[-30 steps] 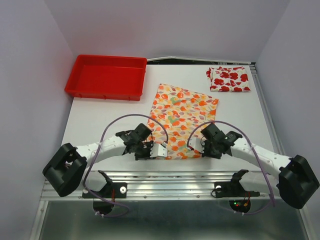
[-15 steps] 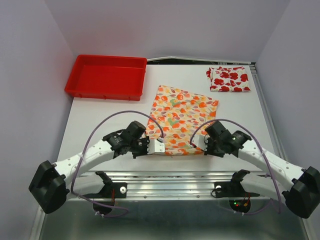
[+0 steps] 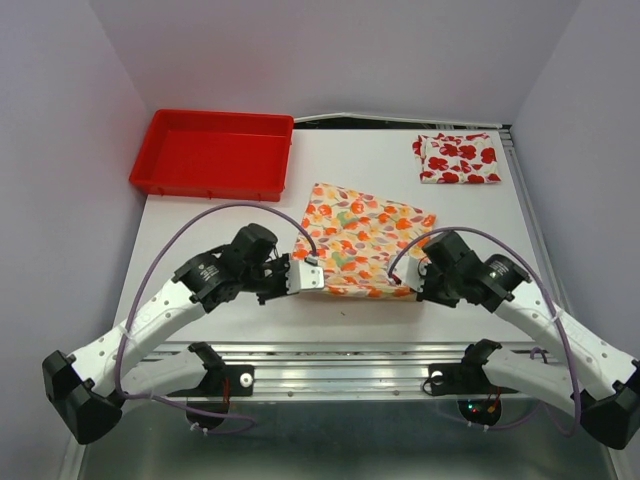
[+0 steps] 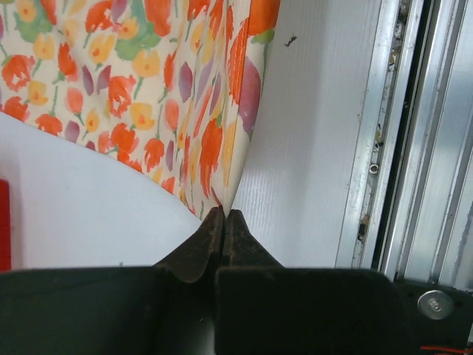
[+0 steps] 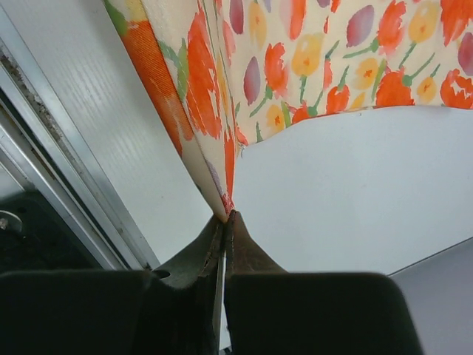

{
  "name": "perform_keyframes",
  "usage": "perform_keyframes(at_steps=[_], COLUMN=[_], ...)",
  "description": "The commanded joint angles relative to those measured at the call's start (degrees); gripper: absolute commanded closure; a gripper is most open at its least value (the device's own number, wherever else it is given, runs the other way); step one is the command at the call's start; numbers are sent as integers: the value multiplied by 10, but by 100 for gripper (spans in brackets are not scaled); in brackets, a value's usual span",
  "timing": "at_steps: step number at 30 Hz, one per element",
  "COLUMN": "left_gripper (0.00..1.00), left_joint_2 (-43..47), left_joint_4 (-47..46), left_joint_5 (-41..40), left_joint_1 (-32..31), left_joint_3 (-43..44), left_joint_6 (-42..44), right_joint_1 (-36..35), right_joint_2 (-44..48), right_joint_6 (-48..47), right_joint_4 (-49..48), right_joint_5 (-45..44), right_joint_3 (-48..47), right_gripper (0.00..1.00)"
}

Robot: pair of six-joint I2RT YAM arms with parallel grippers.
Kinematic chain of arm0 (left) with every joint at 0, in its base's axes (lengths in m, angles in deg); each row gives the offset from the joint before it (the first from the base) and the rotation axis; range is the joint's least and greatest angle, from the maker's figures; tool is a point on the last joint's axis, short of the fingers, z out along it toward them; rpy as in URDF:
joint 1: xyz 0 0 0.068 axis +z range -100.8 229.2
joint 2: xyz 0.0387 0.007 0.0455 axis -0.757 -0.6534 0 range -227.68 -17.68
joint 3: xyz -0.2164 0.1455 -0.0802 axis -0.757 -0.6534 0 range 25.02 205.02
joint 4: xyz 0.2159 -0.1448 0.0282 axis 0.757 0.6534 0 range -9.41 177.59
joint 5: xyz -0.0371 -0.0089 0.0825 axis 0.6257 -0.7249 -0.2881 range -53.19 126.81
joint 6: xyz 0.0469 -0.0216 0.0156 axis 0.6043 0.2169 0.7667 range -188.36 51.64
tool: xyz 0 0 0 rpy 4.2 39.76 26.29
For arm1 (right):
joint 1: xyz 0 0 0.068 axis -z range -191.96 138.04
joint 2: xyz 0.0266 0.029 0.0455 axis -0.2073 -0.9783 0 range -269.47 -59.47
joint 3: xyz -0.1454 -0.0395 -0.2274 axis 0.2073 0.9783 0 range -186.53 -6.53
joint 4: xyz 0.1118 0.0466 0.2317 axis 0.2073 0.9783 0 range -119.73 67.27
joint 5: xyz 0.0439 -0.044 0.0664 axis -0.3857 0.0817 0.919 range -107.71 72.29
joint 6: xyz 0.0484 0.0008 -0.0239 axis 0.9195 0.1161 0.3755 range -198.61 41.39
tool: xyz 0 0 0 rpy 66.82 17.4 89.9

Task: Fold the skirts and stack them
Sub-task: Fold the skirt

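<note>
The cream skirt [image 3: 358, 238] lies spread, so the skirt's pinched corner travels outward in my right gripper next. My gripper then releases it at the skirt's far corner [image 3: 432, 216], which lies outward of me.
The cream cloth [image 3: 358, 238] with small orange, red and yellow marks lies mid-table, its near edge lifted off the surface. My left gripper [image 3: 312, 278] is shut on its near left corner [image 4: 222, 200]. My right gripper [image 3: 408, 282] is shut on the near right corner [image 5: 225, 200]. In both wrist views the cloth [image 4: 133, 81] [image 5: 310, 59] hangs up and away from the pinched tips, with white table below. The white cloth with big red flowers [image 3: 458, 158] lies folded at the far right.
A red plastic tray [image 3: 213, 153] stands at the far left of the table. The metal rail [image 3: 340, 360] runs along the near edge, seen close in the left wrist view as rail [image 4: 399, 148]. Purple walls close in both sides.
Both arms have moved straight up, carrying the cream cloth's near edge up. The left gripper stayed closed on its corner during this second.
</note>
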Motion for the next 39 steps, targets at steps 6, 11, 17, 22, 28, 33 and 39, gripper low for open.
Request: perform_keyframes(at_steps=[6, 11, 17, 22, 28, 33, 39], left_gripper=[100, 100, 100, 100, 100, 100, 100], left_joint_2=[-6, -40, -65, -78, -114, -143, -203], left_joint_4=[84, 81, -5, -34, -82, -123, -172], left_joint_5=[28, -17, -90, -82, -74, -89, -95], left_joint_1=[22, 24, 49, 87, 135, 145, 152], left_joint_3=[150, 211, 213, 200, 176, 174, 196], left_joint_6=[-36, -50, -79, -67, -74, -75, -83], right_joint_1=[-3, -3, -3, 3, 126, 178, 208], right_joint_2=[7, -7, -22, -50, -135, -206, -273], right_joint_6=[30, 14, -24, -55, -133, -190, -211], right_joint_4=[80, 91, 34, 1, -27, -40, -46], right_joint_5=[-18, -44, -84, -94, -20, 16, 54], right_joint_3=[-102, -138, -135, -139, -178, -207, -244], right_gripper=[99, 99, 99, 99, 99, 99, 99])
